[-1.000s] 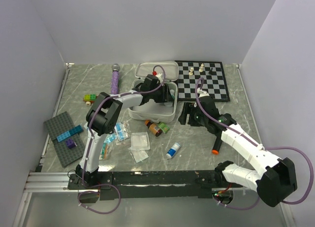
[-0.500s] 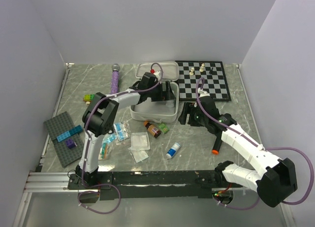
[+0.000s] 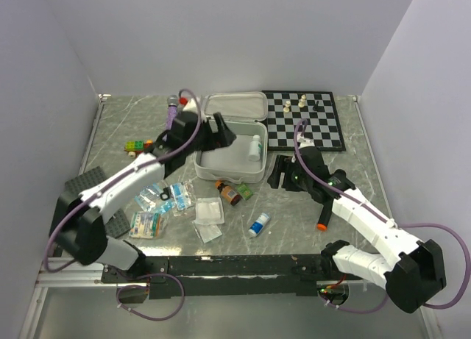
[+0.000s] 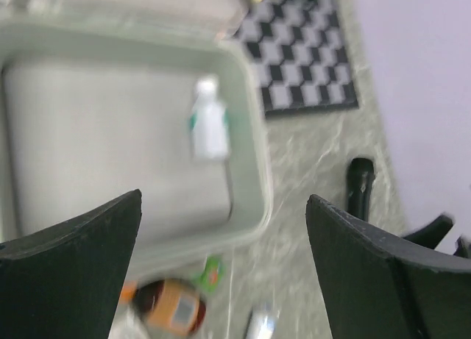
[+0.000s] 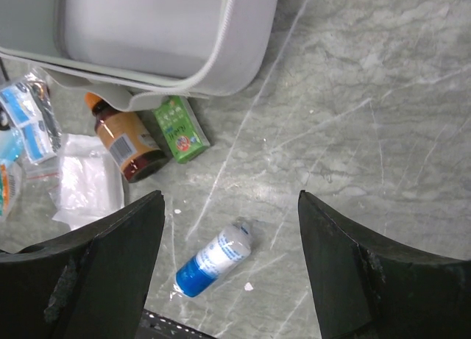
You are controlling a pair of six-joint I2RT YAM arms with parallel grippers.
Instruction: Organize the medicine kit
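Note:
I need to move my left gripper back from over the kit next and lower it onto the brown bottle's labelled body [image 3: 231, 195] [image 4: 176, 308], because that bottle is still outside the kit.
The medicine kit [image 3: 228, 165] lies open, a white soft case with its lid [image 3: 235, 106] hinged back. A small white bottle [image 3: 255, 148] with a green band [image 4: 209, 127] lies inside by the right wall. My left gripper [image 3: 223, 131] hovers open over the kit's left part [image 4: 222, 207], nothing between its fingers. On the table in front of the kit are a brown bottle [image 3: 229, 193], a green box [image 3: 244, 191] and a blue-and-white bottle [image 3: 258, 224]. My right gripper [image 3: 283, 174] stands open above that blue-and-white bottle [image 5: 213, 258], holding nothing [image 5: 230, 207].
A chessboard [image 3: 302, 118] with several pieces sits right of the kit. Gauze packets [image 3: 209, 210] and blister packs [image 3: 165, 199] lie front left. An orange-ended black toy microphone [image 3: 322, 218], a purple one, toy bricks [image 3: 135, 145] and a grey baseplate [image 3: 88, 186] are around.
My left gripper opened and drew back to the left out of the kit; the white bottle now lies free inside. The right arm has not moved.

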